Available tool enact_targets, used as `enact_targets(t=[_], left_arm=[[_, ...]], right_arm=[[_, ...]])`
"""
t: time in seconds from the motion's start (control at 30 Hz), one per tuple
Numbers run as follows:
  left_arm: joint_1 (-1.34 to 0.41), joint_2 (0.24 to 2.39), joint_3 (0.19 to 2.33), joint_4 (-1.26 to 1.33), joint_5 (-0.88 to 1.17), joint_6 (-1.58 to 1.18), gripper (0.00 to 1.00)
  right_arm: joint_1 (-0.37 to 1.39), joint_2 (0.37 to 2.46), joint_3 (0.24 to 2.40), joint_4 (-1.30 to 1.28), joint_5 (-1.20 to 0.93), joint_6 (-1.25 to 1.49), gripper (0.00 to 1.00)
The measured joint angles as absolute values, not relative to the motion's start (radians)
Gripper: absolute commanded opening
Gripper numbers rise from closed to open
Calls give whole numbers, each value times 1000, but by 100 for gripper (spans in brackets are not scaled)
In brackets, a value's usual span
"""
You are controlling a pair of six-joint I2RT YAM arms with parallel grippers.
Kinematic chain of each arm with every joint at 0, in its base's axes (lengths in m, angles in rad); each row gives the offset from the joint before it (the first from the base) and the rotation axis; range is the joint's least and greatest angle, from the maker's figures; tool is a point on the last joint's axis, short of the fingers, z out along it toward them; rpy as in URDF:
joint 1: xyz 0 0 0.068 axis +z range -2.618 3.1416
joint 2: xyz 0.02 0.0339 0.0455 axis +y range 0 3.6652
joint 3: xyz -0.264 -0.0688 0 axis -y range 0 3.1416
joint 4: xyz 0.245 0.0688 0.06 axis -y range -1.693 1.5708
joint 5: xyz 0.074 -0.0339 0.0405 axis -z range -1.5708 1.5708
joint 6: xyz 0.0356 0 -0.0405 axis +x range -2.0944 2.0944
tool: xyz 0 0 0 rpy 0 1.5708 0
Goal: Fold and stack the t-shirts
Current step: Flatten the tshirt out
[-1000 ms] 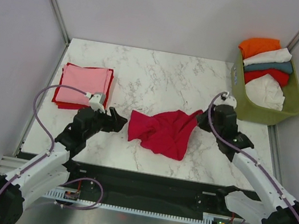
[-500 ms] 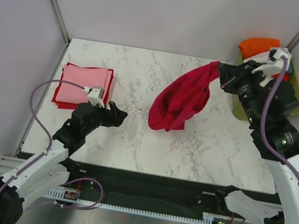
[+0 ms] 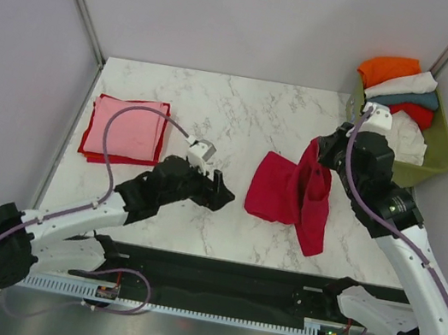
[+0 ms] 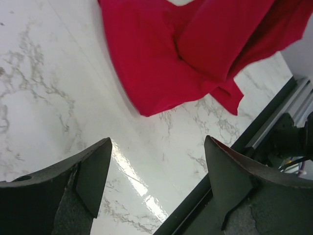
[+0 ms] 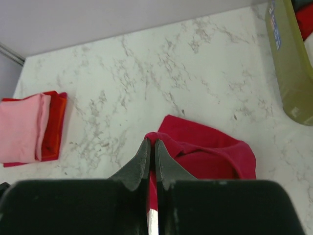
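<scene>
My right gripper moves down and to the right in the top view next to release the t-shirt's fold, since the marble beside the basket lies that way.
A crimson t-shirt (image 3: pixel 289 192) hangs crumpled from my right gripper (image 3: pixel 317 152), which is shut on a fold of it (image 5: pixel 152 138); its lower part drapes on the marble table (image 3: pixel 243 110) right of centre. In the left wrist view the same crimson t-shirt (image 4: pixel 186 54) lies ahead of my left gripper (image 4: pixel 157 147), which stands open and holds nothing. The left gripper (image 3: pixel 221 193) is just left of the cloth, apart from it. A folded pink t-shirt (image 3: pixel 127 129) lies on a folded red one at the table's left. Orange (image 3: pixel 387 69), white (image 3: pixel 403 85) and teal (image 3: pixel 414 99) t-shirts sit in the basket.
The olive-green basket (image 3: pixel 410 172) stands at the table's far right corner, close behind my right arm. Grey walls enclose the table on three sides. The black frame rail (image 3: pixel 223 273) runs along the table's near edge.
My right gripper lifted the crimson t-shirt up high, then lowered it part of the way. My left arm has reached rightward across the table toward the cloth.
</scene>
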State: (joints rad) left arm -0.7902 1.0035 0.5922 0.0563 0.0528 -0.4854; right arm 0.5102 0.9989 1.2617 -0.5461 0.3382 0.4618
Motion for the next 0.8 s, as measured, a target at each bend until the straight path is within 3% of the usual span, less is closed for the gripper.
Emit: enact_targets(t=[0.23, 0.53, 0.63, 0.67, 0.73, 0.77, 0.8], left_arm=[[-952, 1272, 660, 81, -27, -460, 90], [-960, 1610, 866, 43, -102, -474, 89], [-959, 1681, 918, 39, -114, -483, 84], [-959, 1707, 937, 39, -114, -485, 74], [-959, 1750, 971, 37, -110, -494, 63], [-958, 1773, 988, 36, -105, -498, 45], [-958, 1793, 1003, 35, -102, -509, 35]], right_arm=[[509, 958, 1227, -569, 400, 448, 0], [508, 866, 1217, -569, 481, 448, 0], [508, 862, 1214, -568, 480, 448, 0], [508, 861, 1210, -568, 479, 448, 0], [508, 855, 1200, -569, 479, 449, 0], [508, 853, 1196, -569, 478, 450, 0], [508, 850, 1192, -569, 478, 451, 0]])
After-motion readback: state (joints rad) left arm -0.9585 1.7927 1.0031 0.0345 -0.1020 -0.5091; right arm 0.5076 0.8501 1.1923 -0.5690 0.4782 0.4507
